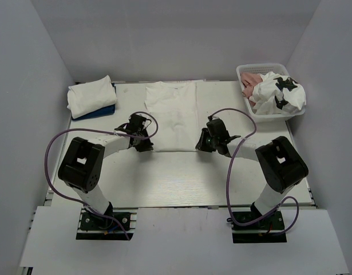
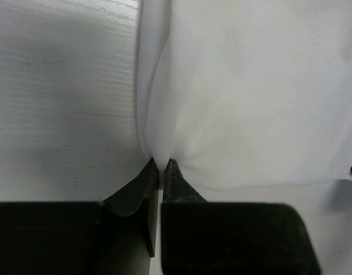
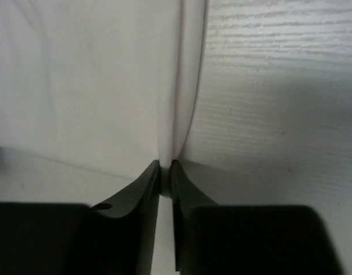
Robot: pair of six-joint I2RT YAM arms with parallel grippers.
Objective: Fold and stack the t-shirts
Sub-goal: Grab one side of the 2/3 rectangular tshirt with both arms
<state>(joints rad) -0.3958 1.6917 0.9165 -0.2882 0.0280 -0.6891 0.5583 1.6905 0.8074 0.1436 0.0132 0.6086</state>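
Observation:
I need to lift my left gripper, carry the t-shirt's corner outward, lower it onto the t-shirt's far end (image 1: 155, 92) and release it, because the white t-shirt is still lying as a long piece of cloth.
A white t-shirt (image 1: 173, 114), folded into a long strip, lies in the middle of the table. My left gripper (image 1: 142, 143) is shut on its near left corner, and the cloth (image 2: 233, 97) bunches between the fingertips. My right gripper (image 1: 205, 143) is shut on its near right corner, where the shirt edge (image 3: 107, 86) is pinched. A folded white t-shirt (image 1: 91, 95) lies on a folded blue one (image 1: 104, 111) at the far left. A white t-shirt with black patches (image 1: 279, 93) and a dusty-pink one (image 1: 251, 80) sit in the basket.
A white plastic lattice basket (image 1: 244, 71) stands at the far right corner. White walls close in the table on the left, back and right. Purple cables loop off both arms over the near table.

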